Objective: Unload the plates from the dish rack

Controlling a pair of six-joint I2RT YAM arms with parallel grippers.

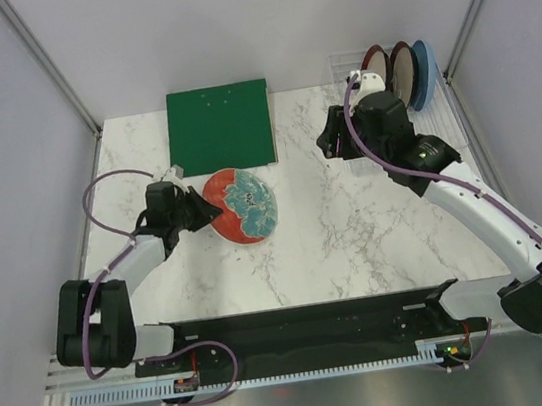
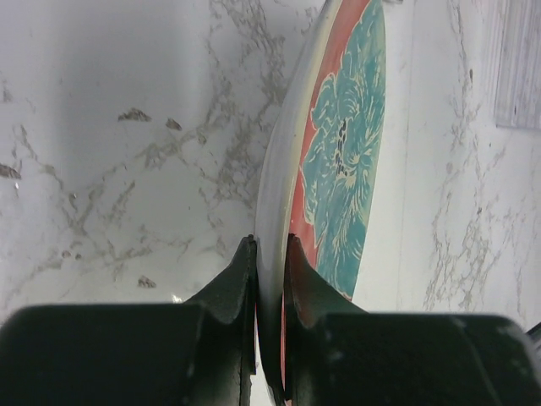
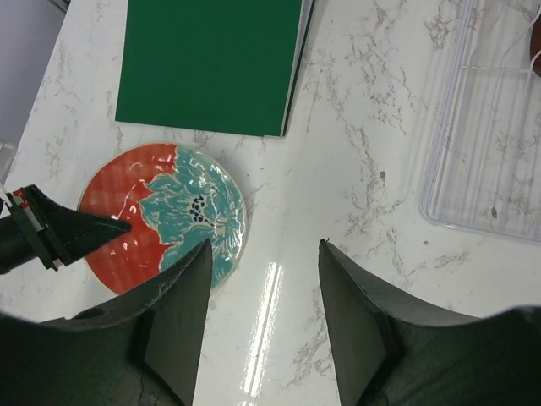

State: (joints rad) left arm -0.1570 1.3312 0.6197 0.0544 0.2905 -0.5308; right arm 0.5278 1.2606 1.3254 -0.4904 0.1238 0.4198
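Note:
My left gripper holds the red plate's rim and will next carry it outward toward the green board's near edge and release it, since bare marble lies free before that edge.
My left gripper (image 1: 207,212) is shut on the rim of the red plate with the teal-white flower face (image 1: 242,205), left of the table's middle. The left wrist view shows this plate (image 2: 347,144) edge-on, its rim pinched between both fingers (image 2: 241,279). I cannot tell whether its far edge touches the marble. The clear dish rack (image 1: 344,63) stands at the back right. In it, upright, are dark red-rimmed plates (image 1: 399,68) and a light blue plate (image 1: 426,75). My right gripper (image 1: 333,139) hovers in front of the rack, open and empty (image 3: 265,245), with the red plate (image 3: 169,216) below and to its left.
A flat green square board (image 1: 220,126) lies at the back centre, just behind the red plate. An empty part of the clear rack (image 3: 490,144) fills the right of the right wrist view. Grey walls and metal posts close in the table on both sides.

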